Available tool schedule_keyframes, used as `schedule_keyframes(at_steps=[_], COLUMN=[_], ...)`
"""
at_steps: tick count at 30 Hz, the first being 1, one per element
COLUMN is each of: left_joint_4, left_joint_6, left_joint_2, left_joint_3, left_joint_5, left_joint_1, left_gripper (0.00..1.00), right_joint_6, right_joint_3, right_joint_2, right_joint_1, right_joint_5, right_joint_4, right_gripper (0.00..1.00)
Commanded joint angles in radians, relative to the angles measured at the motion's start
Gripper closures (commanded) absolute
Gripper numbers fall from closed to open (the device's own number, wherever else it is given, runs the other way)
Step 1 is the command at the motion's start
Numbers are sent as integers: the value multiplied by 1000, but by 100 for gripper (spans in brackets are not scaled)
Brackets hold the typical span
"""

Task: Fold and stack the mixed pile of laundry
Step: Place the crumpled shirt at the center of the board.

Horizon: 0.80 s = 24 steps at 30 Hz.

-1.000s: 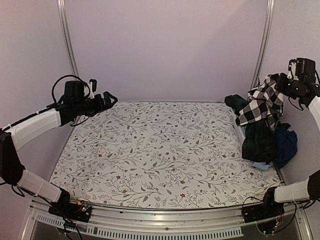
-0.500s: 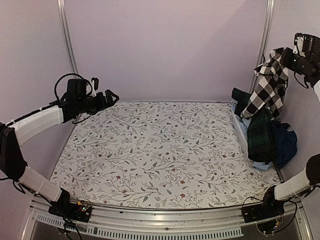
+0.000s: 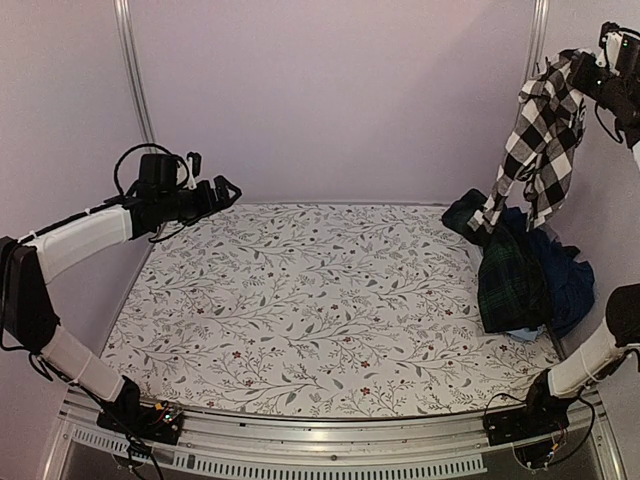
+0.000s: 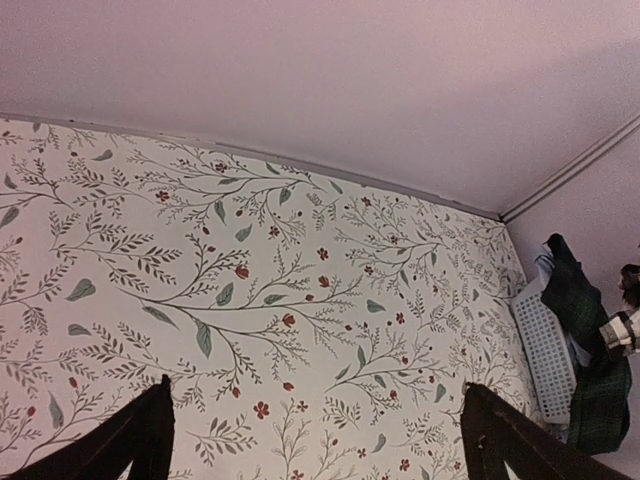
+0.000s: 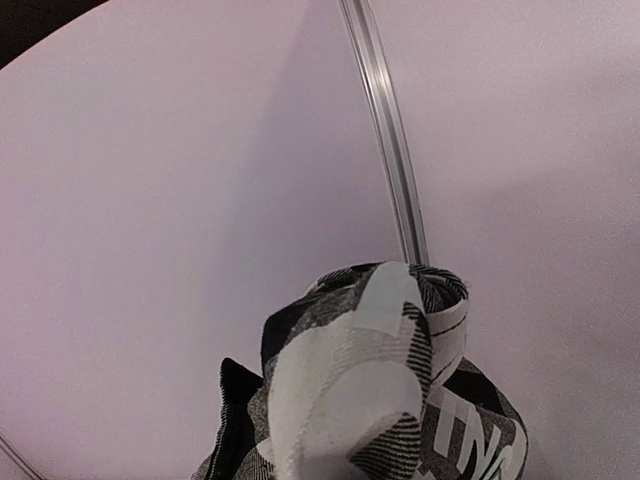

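Next, the right gripper carries the shirt away from the pile [image 3: 525,270], toward the left in the top view, then brings it down onto the table's middle, where the table's covering is empty.
My right gripper [image 3: 590,68] is high at the top right, shut on the black-and-white checked shirt [image 3: 538,150], which hangs from it down to the pile. In the right wrist view the bunched shirt [image 5: 370,400] fills the space at the jaws and hides the fingers. The rest of the laundry pile [image 3: 525,270] lies at the table's right edge: a dark green-navy plaid garment [image 3: 510,285], a navy piece [image 3: 568,290] and a light blue piece [image 3: 522,331]. My left gripper [image 3: 228,192] is open and empty, held above the far left of the table; its dark fingers [image 4: 150,435] frame bare covering.
The floral-printed white table covering [image 3: 320,300] spans the table. A white perforated basket [image 4: 545,345] stands under the pile at the right edge. Metal frame posts [image 3: 135,80] rise at both back corners, with lilac walls behind.
My right gripper has risen up and to the right, lifting the checked shirt higher out of the pile. My left gripper has barely moved.
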<state>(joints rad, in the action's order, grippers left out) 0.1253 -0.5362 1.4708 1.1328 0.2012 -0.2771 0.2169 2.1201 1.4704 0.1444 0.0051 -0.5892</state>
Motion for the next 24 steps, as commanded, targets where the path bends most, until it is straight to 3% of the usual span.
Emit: schedule_keyframes(at_steps=[1, 5, 10, 20, 24], left_joint_4=[-4, 17, 38, 53, 56], left_joint_6=[-12, -26, -50, -90, -94], left_joint_2=[10, 22, 23, -11, -31], left_joint_3=[44, 73, 95, 80, 64], left_joint_5=[-9, -22, -22, 22, 25], left_joint_1=[-8, -5, 22, 99, 117], left_gripper=[0, 0, 0, 0, 0], right_joint_6=[66, 170, 224, 202, 193], right_joint_3=[135, 243, 306, 319, 316], right_joint_2=[60, 156, 265, 449, 507], right_joint_1=[2, -28, -186, -533, -602], right_joint_5=[-148, -294, -380, -426, -445], right_joint_4=[154, 223, 323, 411, 392], right_gripper=[100, 100, 100, 100, 100])
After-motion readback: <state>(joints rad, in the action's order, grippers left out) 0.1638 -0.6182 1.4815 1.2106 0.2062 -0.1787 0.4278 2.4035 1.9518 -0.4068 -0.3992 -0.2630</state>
